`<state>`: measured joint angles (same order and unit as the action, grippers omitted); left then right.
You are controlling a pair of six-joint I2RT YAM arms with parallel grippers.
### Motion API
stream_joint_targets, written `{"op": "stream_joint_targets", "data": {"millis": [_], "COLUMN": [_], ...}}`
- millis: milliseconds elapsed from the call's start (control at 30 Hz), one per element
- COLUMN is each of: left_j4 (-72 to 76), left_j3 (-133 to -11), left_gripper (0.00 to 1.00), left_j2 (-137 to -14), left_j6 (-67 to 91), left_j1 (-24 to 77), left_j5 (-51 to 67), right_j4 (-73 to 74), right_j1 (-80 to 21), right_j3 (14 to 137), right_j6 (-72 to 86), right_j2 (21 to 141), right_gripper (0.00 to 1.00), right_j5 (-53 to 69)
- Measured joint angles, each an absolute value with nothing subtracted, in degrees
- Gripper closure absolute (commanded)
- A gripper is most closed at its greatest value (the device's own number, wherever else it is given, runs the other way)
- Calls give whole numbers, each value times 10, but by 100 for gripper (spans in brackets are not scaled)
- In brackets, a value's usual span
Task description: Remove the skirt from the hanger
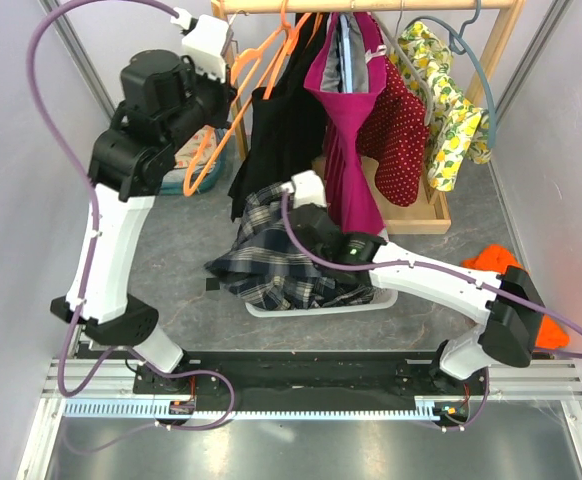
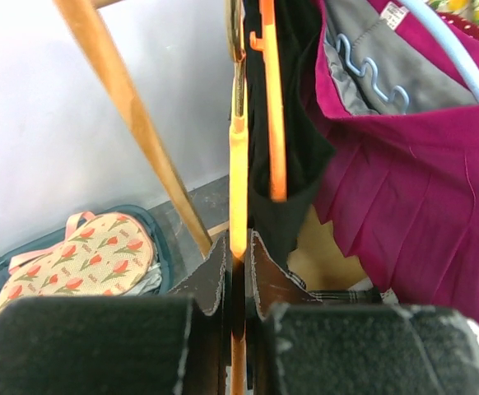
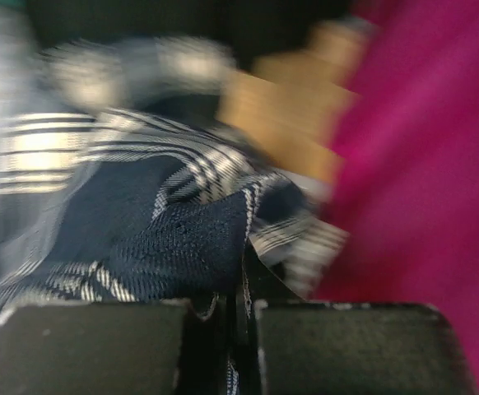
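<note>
I should next move the hanger in my left gripper outward and down under the bar (image 1: pixel 261 6) and then open the gripper, since the skirt is off.
The navy and white plaid skirt (image 1: pixel 271 258) lies bunched over a white basket (image 1: pixel 316 307), off the hanger. My right gripper (image 1: pixel 309 212) is shut on a fold of the skirt (image 3: pixel 165 234), the cloth pinched between its jaws (image 3: pixel 241 288). The view is blurred. The orange hanger (image 1: pixel 256 65) hangs bare from the wooden rail (image 1: pixel 261 6). My left gripper (image 1: pixel 229 102) is shut on the hanger (image 2: pixel 238 164), which runs straight between its jaws (image 2: pixel 238 257).
On the rail hang a black garment (image 1: pixel 281 130), a magenta skirt (image 1: pixel 349 150), a red dotted garment (image 1: pixel 399 130) and a lemon-print one (image 1: pixel 449 115) on a blue hanger (image 1: pixel 471 50). A teal bin with floral cloth (image 2: pixel 83 255) stands left. Orange cloth (image 1: pixel 499 262) lies right.
</note>
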<state>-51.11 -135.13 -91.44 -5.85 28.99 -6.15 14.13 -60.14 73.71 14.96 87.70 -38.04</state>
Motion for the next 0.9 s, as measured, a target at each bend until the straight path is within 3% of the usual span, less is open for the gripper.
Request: {"op": "stream_joint_targets", "data": {"millis": [400, 733, 900], "left_j4": [-489, -462, -445], "left_j3": [-1330, -1415, -1433], "left_gripper": [98, 98, 98], "left_j2": [-940, -1011, -1045], "left_j6": [-59, -59, -59], "left_j1": [277, 257, 257], "left_j5": [-95, -109, -107], "right_j4": [192, 367, 398], "right_j1": [-572, -567, -574], "right_j3": [575, 594, 571], "right_j6": [266, 475, 540], "right_j2": [745, 936, 917], "right_gripper": [100, 100, 100], "right_j5": [-536, -588, -588]}}
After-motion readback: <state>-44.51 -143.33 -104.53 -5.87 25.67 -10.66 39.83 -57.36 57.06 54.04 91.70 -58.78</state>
